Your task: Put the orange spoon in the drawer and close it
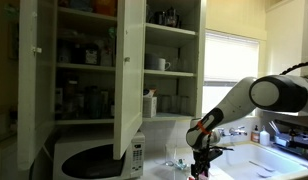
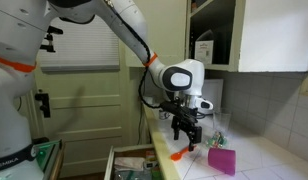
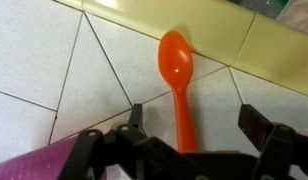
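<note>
The gripper's open fingers are already on either side of the orange spoon's handle, so the robot needs to bring the gripper down onto that handle and close it.
The orange spoon (image 3: 177,85) lies flat on the white tiled counter, its bowl toward the counter's yellowish edge strip. It also shows in an exterior view (image 2: 180,155) near the counter's front edge. My gripper (image 3: 199,122) hangs just above it, open, with one finger on each side of the handle and not touching it. In both exterior views the gripper (image 2: 187,138) (image 1: 200,166) points down at the counter. The open drawer (image 2: 129,162) sits below the counter edge, with several items inside.
A purple cup (image 2: 221,160) lies on its side on the counter beside the spoon. A microwave (image 1: 94,158) stands under open cupboard doors (image 1: 129,75). A sink area (image 1: 264,160) is by the window. A tiled wall is behind the counter.
</note>
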Controlling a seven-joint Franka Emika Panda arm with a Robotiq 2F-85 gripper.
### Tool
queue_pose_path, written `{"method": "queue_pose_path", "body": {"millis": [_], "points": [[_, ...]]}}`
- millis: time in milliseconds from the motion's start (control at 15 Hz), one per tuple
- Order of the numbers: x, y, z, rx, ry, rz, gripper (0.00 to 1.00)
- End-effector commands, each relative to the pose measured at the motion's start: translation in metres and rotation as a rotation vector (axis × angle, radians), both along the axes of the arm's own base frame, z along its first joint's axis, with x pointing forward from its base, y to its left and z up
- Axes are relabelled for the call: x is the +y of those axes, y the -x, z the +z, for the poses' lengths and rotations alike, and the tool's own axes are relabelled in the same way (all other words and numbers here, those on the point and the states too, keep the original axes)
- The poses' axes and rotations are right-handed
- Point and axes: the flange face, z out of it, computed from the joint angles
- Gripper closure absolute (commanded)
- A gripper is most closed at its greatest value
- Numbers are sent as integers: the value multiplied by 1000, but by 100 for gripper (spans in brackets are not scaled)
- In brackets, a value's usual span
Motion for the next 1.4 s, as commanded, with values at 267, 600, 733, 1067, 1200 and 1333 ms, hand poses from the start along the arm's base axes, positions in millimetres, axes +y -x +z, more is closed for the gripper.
{"method": "queue_pose_path", "body": {"millis": [267, 600, 733, 1067, 1200, 1333], "points": [[-12, -14, -22, 9, -65, -54, 40], [-13, -18, -25, 8, -62, -66, 79], [-11, -15, -16, -6, -41, -71, 95], [13, 57, 36, 0, -25, -5, 96], [14, 94, 41, 49, -14, 33, 96], [15, 126, 41, 46, -6, 174, 96]]}}
